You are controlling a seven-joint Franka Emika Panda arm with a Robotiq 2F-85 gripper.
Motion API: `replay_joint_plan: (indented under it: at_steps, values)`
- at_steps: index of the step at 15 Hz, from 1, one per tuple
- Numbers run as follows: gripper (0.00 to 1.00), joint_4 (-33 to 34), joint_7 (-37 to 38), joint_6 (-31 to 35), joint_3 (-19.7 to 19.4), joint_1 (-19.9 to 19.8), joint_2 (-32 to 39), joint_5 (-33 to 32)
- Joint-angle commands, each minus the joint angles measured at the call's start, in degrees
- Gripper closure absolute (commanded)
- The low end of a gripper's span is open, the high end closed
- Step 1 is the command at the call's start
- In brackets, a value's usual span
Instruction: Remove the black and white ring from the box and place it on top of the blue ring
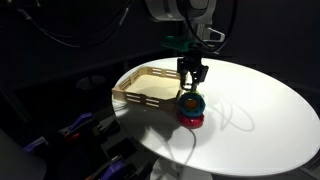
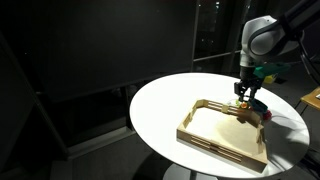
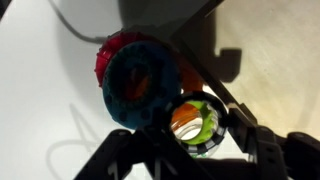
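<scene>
Next I will shift my gripper toward the blue ring (image 1: 191, 103) (image 3: 140, 85) and release the black and white one, since the blue ring lies to the gripper's left in the wrist view.
In the wrist view my gripper (image 3: 196, 138) is shut on the black and white ring (image 3: 212, 146); green and orange show through its hole. The blue ring (image 3: 140, 85) lies just beside it, on top of the wider red ring (image 3: 108, 52). In both exterior views the gripper (image 1: 192, 76) (image 2: 247, 94) hangs close above the ring stack (image 1: 190, 104), just outside the box (image 1: 135, 97) (image 2: 215, 140). The held ring itself shows only small and dark between the fingertips in the exterior views.
The round white table (image 1: 260, 110) carries the box and the stack near its middle. Its edge curves round close on the box's side (image 1: 125, 110). The surroundings are dark, with cables and gear below the table (image 1: 80, 130).
</scene>
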Motion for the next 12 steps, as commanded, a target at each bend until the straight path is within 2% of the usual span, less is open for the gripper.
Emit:
replay_joint_plan:
  at_steps: [1,4,5,7,12]
  values:
    - [0.58,1.95,2.09,-2.74,-0.81,-0.83,0.87,-1.00]
    - [0.58,2.12,2.24,-3.48,-1.32,-1.25,1.05,-0.96]
    - [0.14,2.20,2.33,-3.84,-1.40,-1.34,1.10,-0.95]
    - [0.02,2.44,2.55,-4.56,-1.39,-1.50,1.23,-0.87]
    - [0.00,2.35,2.31,-5.63,-1.14,-1.58,0.87,-0.73]
